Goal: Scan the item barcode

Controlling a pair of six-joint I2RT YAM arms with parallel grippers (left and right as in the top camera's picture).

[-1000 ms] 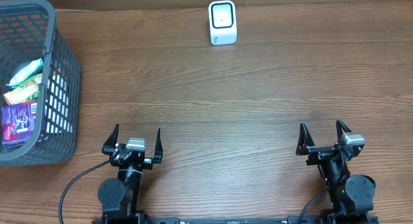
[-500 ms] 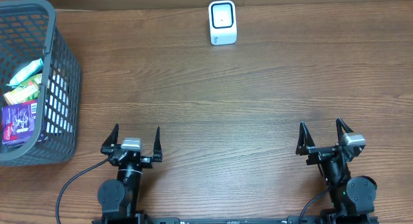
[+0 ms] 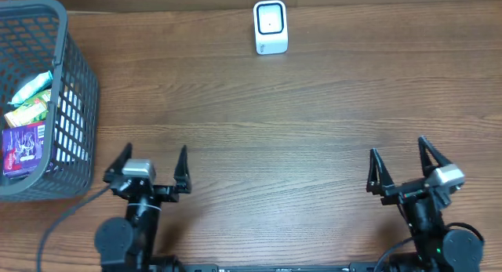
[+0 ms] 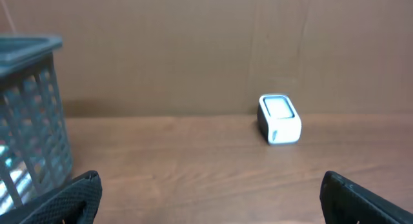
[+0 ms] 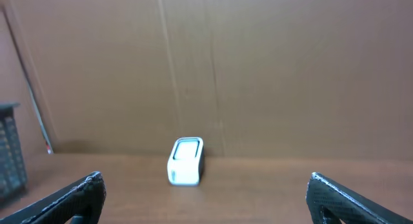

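My left gripper is going over the basket's rim next, so I will lift it. Then I will tilt it down and lower it onto the purple packet.
The items lie in a grey mesh basket at the left edge: a purple packet, a green packet and a pale teal one. No barcode shows on them. A small white scanner stands at the far middle of the table, also seen in the left wrist view as the scanner and in the right wrist view as the scanner. My left gripper is open and empty near the front left, to the right of the basket. My right gripper is open and empty at the front right.
The wooden table runs back to a brown cardboard wall. In the left wrist view the basket rises at the left edge. A corner of the basket shows at the right wrist view's left edge.
The left gripper has moved left and a little away from the front edge. The right gripper has moved slightly right and forward, turning a little. Both stay open.
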